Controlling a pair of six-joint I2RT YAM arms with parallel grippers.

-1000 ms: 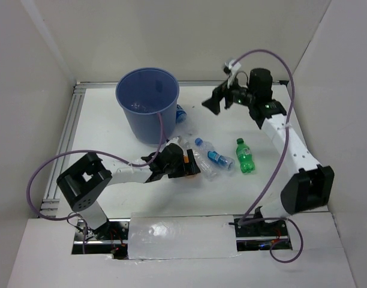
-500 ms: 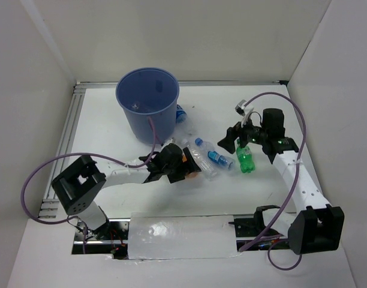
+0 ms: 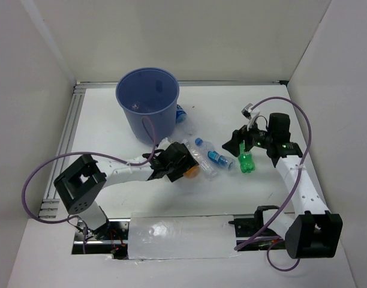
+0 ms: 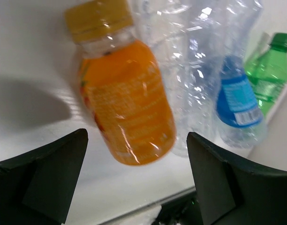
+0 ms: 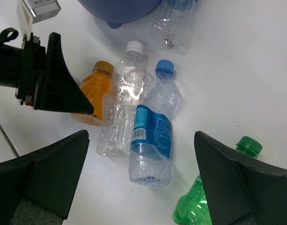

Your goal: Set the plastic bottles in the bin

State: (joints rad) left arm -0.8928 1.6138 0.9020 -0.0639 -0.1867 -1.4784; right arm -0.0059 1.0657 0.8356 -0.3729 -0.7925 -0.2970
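Next, I lower my right gripper toward the right in the top view onto the green bottle's body, as it lies below the gripper and to that side.
The blue bin (image 3: 147,102) stands at the back left. My left gripper (image 3: 179,163) is open, low over the orange bottle (image 3: 192,171), which lies between its fingers in the left wrist view (image 4: 122,98). Beside it lie a clear white-capped bottle (image 3: 197,156) and a blue-labelled bottle (image 3: 215,156). My right gripper (image 3: 239,143) is open and empty, above the blue-labelled bottle (image 5: 153,129) and the green bottle (image 3: 246,162). Another clear bottle (image 3: 180,114) lies against the bin's right side.
White walls close in the table on the left, back and right. A metal rail (image 3: 68,138) runs along the left edge. The left arm's purple cable (image 3: 149,129) hangs in front of the bin.
My right arm has swung from the back, near the bin, down and forward to the green bottle. My left gripper has shifted slightly, and the orange bottle now shows at its near right.
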